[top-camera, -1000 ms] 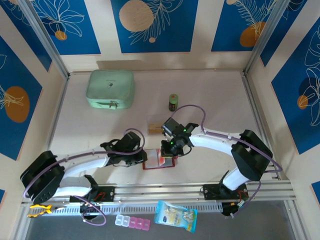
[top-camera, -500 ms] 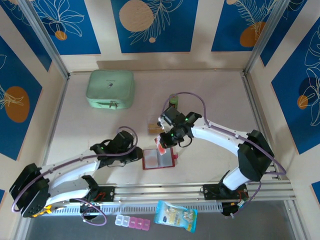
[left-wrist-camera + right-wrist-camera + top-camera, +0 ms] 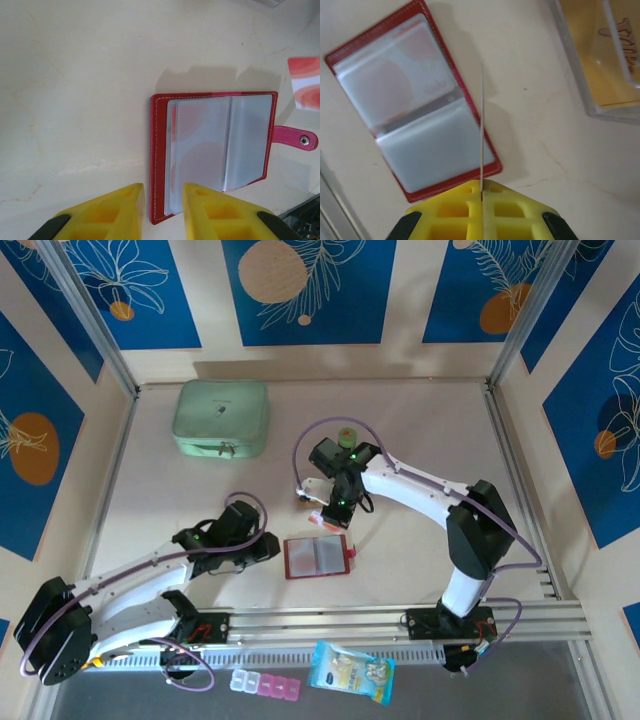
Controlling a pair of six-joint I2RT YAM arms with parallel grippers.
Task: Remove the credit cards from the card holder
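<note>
I will move my right gripper outward over the clear tray next, then turn it and lower it to let go of the white-and-red card (image 3: 304,82), because a tan card already lies in the tray.
The card holder (image 3: 318,557) lies open and flat on the table, dark red with clear sleeves (image 3: 220,145); a reddish card shows through one sleeve (image 3: 395,80). My right gripper (image 3: 331,510) hovers just behind it, shut on a thin white-and-red credit card (image 3: 304,82), which appears edge-on in the right wrist view (image 3: 481,125). My left gripper (image 3: 164,192) is low at the holder's left edge, jaws a little apart, gripping nothing. A tan card (image 3: 615,55) lies in the clear tray (image 3: 570,65).
A mint-green zip case (image 3: 221,418) sits at the back left. A small green cylinder (image 3: 346,435) stands behind the right arm. The clear tray (image 3: 304,492) is just left of the right gripper. A pill box (image 3: 264,685) and snack packet (image 3: 350,672) lie beyond the front rail.
The right gripper pulled a white-and-red card out of the holder and carried it back toward the tray. The left gripper let go of the holder's edge, opened slightly and drew back left.
</note>
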